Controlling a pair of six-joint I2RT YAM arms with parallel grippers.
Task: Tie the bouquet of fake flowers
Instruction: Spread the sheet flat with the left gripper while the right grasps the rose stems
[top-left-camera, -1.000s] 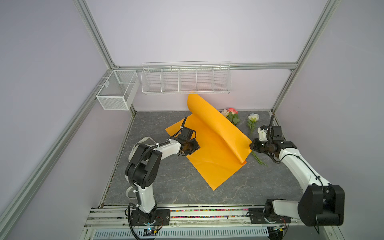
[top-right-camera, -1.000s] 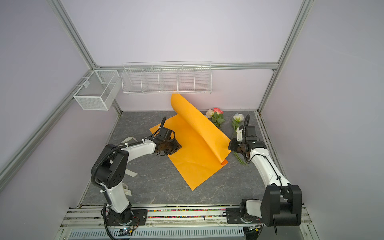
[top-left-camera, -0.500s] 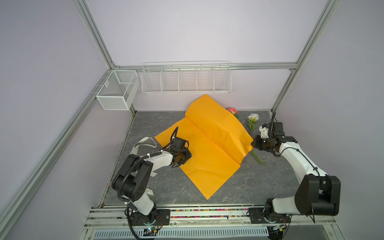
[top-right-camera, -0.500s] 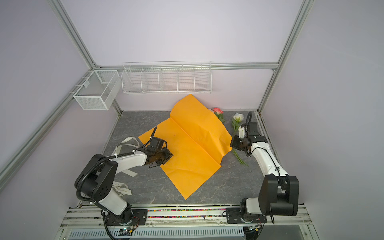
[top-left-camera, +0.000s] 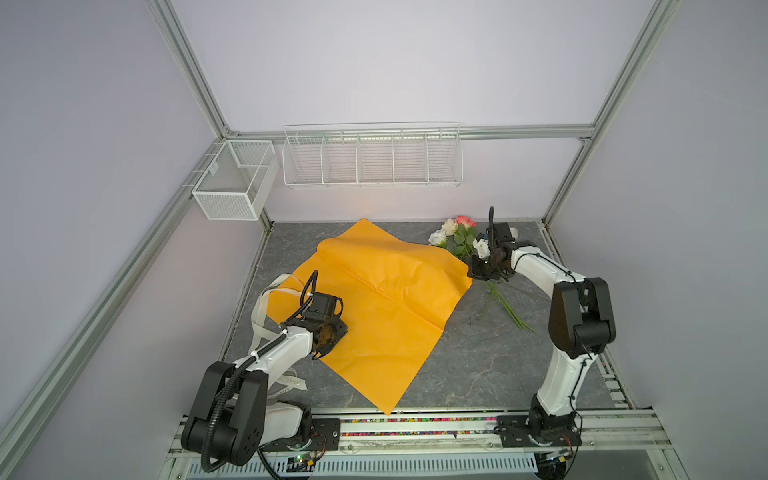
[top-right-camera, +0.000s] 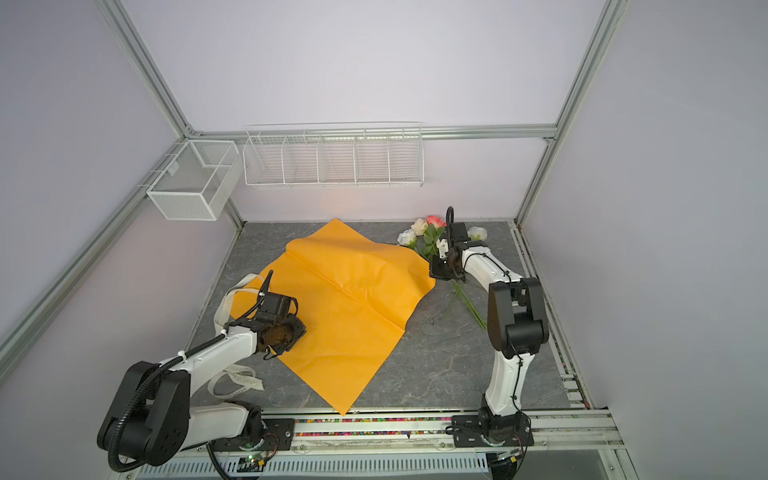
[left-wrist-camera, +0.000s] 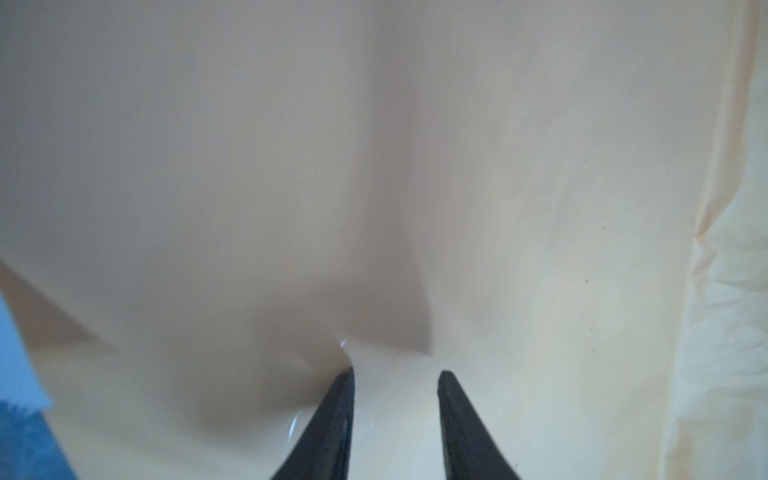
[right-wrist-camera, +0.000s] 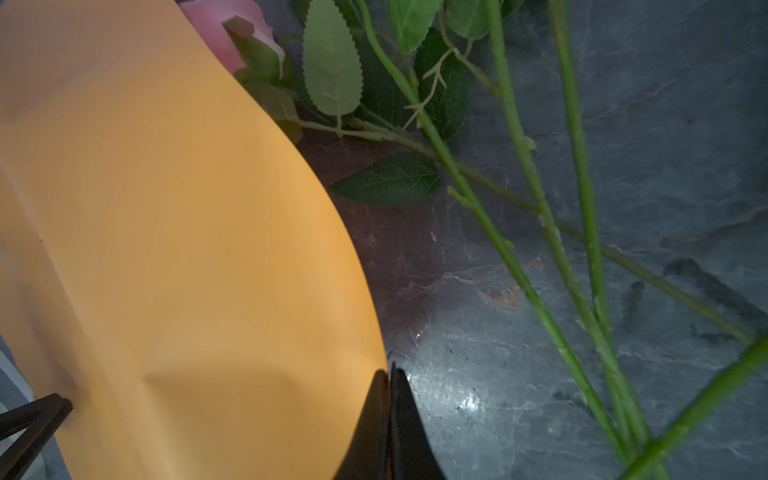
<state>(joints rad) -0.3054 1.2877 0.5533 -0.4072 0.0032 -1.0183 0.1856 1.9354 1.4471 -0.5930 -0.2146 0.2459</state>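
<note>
My right gripper will lower the paper's corner onto the bare tabletop beside the green stems, flatten the bulging sheet, then release.
A bright orange paper sheet (top-left-camera: 386, 307) (top-right-camera: 353, 299) lies spread on the grey table in both top views. My left gripper (top-left-camera: 321, 352) (top-right-camera: 275, 353) (left-wrist-camera: 397, 374) sits low over its left part, open, with only the paper (left-wrist-camera: 374, 166) showing between the fingers. My right gripper (top-left-camera: 473, 275) (top-right-camera: 434, 274) (right-wrist-camera: 390, 370) is shut on the paper's right corner (right-wrist-camera: 166, 228). The bouquet's fake flowers (top-left-camera: 453, 230) (top-right-camera: 424, 232) lie loose at the back right, unwrapped. Their green stems (top-left-camera: 505, 307) (right-wrist-camera: 519, 166) run under the right wrist. A cream ribbon (top-left-camera: 259, 307) (top-right-camera: 237, 374) trails by the left arm.
A white wire rack (top-left-camera: 372, 156) hangs on the back wall and a mesh basket (top-left-camera: 232, 183) on the left wall. Another white rose (top-right-camera: 477, 232) peeks out behind the right arm. The arm bases stand on the front rail (top-left-camera: 415, 428).
The paper's rear half, which stood curled up a second ago, has come down flat. My left gripper has moved toward the front left, and the right gripper has carried its corner back toward the flowers.
</note>
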